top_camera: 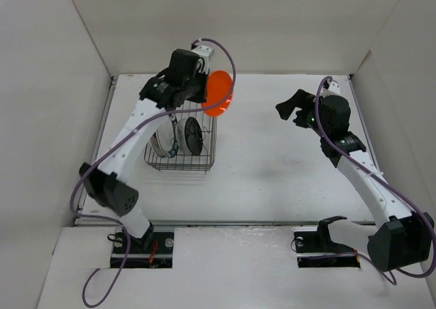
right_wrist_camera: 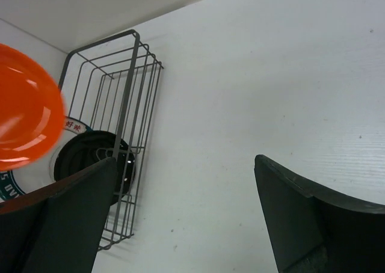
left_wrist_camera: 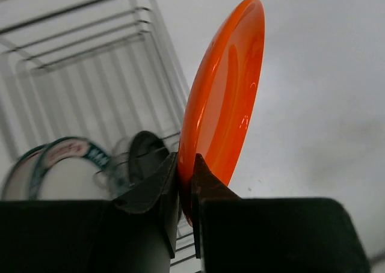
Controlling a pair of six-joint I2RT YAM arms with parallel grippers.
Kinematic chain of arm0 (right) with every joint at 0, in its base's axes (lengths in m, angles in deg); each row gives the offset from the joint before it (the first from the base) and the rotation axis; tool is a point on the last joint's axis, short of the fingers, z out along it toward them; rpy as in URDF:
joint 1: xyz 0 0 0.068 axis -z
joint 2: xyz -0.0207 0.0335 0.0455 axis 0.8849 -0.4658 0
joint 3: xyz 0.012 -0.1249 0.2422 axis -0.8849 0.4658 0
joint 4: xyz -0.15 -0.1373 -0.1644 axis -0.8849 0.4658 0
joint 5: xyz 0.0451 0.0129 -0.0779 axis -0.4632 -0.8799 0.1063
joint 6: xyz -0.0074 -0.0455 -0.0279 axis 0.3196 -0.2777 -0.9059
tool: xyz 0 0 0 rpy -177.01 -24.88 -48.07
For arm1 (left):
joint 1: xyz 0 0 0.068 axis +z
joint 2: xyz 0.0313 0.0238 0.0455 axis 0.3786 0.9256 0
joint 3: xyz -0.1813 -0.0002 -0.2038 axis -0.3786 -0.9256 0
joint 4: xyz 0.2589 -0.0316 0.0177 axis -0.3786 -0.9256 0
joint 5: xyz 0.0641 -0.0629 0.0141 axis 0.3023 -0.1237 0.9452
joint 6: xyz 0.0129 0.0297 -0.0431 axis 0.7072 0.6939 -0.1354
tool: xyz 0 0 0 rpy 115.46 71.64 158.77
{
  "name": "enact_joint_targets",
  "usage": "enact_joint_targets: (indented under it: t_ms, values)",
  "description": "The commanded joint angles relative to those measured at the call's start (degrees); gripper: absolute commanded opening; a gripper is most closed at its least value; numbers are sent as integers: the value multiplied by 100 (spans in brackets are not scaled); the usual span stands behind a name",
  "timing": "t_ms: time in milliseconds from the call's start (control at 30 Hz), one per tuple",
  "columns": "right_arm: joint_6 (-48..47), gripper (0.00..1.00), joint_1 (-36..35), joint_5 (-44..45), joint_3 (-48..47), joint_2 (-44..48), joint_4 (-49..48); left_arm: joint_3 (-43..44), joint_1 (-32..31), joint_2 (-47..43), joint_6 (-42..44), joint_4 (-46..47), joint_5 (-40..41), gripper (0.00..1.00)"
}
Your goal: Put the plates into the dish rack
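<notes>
I should bring the orange plate [top_camera: 219, 92] down and back with my left gripper into the gap beside the glossy black plate [top_camera: 193, 135] and let go of it, because that gap is empty.
My left gripper [top_camera: 202, 95] is shut on the rim of the bright orange plate [top_camera: 219, 92], held on edge above the far right end of the wire dish rack [top_camera: 204, 165]. In the left wrist view the jaws pinch the orange plate [left_wrist_camera: 225, 98] at its lower edge. The rack holds plates standing on edge: the glossy black plate [top_camera: 193, 135], a white plate with a dark blue-green rim [top_camera: 170, 137] and a clear one [left_wrist_camera: 120, 159] between them. My right gripper [top_camera: 291, 109] is open and empty, to the right of the rack above the table.
White walls enclose the table on the left, back and right. The rack [right_wrist_camera: 129, 104] and the black plate [right_wrist_camera: 90, 156] show at the left of the right wrist view, with bare table to its right.
</notes>
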Motion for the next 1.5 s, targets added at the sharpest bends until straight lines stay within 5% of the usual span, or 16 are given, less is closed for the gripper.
enact_joint_targets:
  t_ms: [0, 367, 1233, 1300, 1467]
  values:
    - [-145, 100, -104, 220, 31, 171, 76, -118, -107, -495, -330, -348, 2741, 0]
    - [-145, 100, -271, 334, 137, 180, 129, -866, -107, -144, -752, -841, 3183, 0]
    - [-198, 100, -157, 448, 357, 382, 243, -1173, -274, 129, -761, -1017, 1795, 1]
    - [-198, 100, -157, 448, 410, 382, 243, -1174, -326, 59, -761, -1017, 1742, 14]
    - [-198, 100, -157, 448, 410, 329, 243, -1078, -326, -65, -639, -1069, 1505, 68]
